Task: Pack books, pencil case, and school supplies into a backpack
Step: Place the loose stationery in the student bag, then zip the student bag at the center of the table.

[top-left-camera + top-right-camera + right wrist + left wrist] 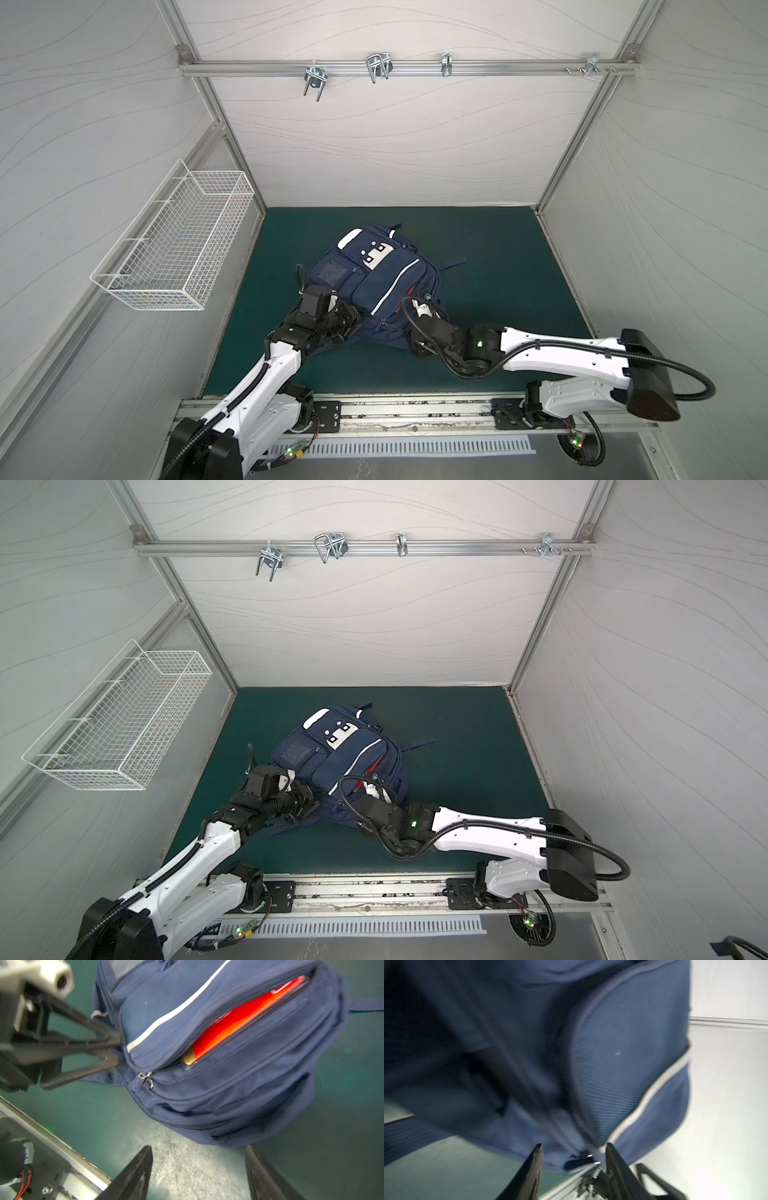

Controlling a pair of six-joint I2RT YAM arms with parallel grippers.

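Next, my right gripper lowers toward the backpack opening's near end and closes on the small metal zip pull (383,322) (138,1081) below it, beside my left gripper.
The navy backpack (374,282) (332,758) lies front-up on the green mat in both top views. Its zip opening gapes toward the right arm. Inside it shows a red book (245,1020) with a tan corner (189,1058) at its end. My left gripper (574,1147) (353,316) is open at the backpack's near left edge. A dark zip pull (579,1160) lies loose between its blurred fingers. My right gripper (198,1148) (417,347) is open over bare mat just short of the backpack, holding nothing. The pencil case and school supplies are out of view.
A white wire basket (178,245) hangs on the left wall. Metal hooks (378,66) sit on a rail across the back wall. A strap (453,262) trails from the backpack to the right. The arms' metal base rail (415,411) runs along the mat's near edge.
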